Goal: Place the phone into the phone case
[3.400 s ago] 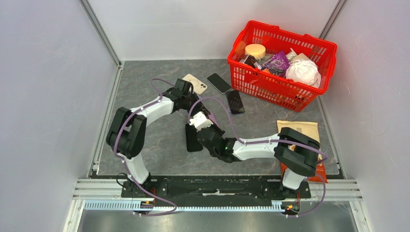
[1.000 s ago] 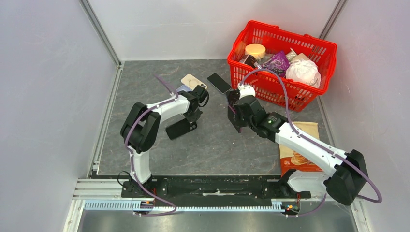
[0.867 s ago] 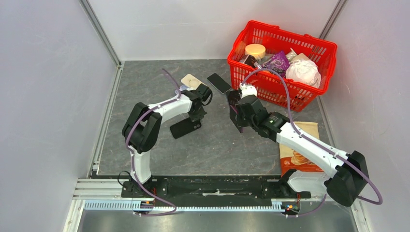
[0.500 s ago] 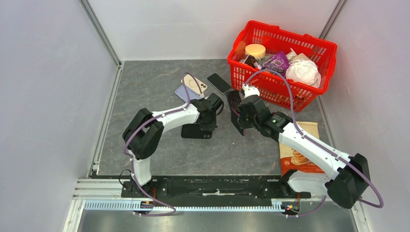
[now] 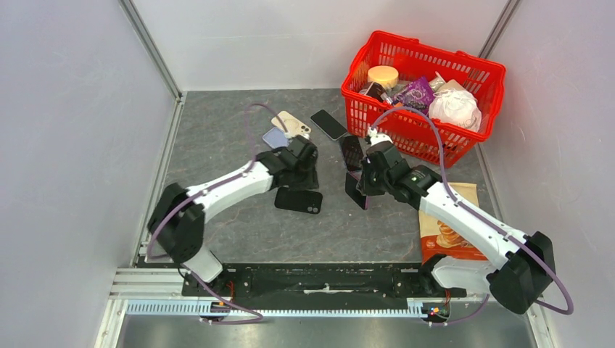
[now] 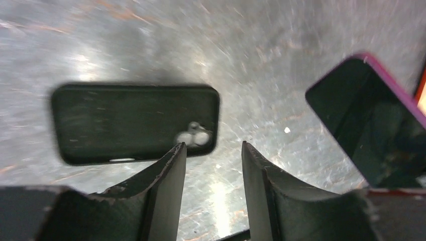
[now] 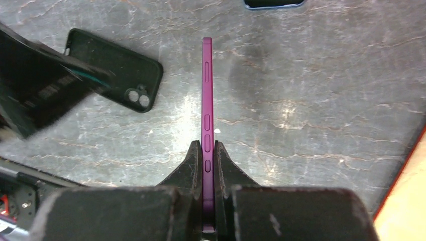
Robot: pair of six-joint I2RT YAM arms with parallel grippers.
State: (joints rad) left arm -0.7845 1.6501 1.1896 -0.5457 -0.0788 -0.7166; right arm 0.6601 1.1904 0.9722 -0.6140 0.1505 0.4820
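My right gripper should next bring the phone down and across into the empty phone case (image 5: 296,200) (image 7: 123,70), tilting, and let go, because the phone case is below, to the left in the top view.
The black phone case (image 5: 298,201) lies flat on the grey table, its camera cut-out to the right (image 6: 135,123) (image 7: 118,75). Just behind it hovers my left gripper (image 5: 302,181) (image 6: 213,145), open, with only bare table between its fingers; one fingertip overlaps the case's near edge in the left wrist view. A purple phone (image 5: 356,192) (image 7: 207,100) (image 6: 371,120) stands on edge above the table, right of the case. My right gripper (image 5: 366,183) (image 7: 207,144) is shut on the phone's lower end, pads against its two flat faces.
A red basket (image 5: 435,47) full of groceries stands at the back right. Behind the arms lie a beige phone (image 5: 291,125), a bluish one (image 5: 274,138) and two dark phones (image 5: 328,124) (image 5: 352,151). A snack packet (image 5: 451,221) lies under the right arm.
My left gripper carried the case toward the table's middle, then opened and let it go; it now lies flat. My right gripper brought the phone well to the right and higher.
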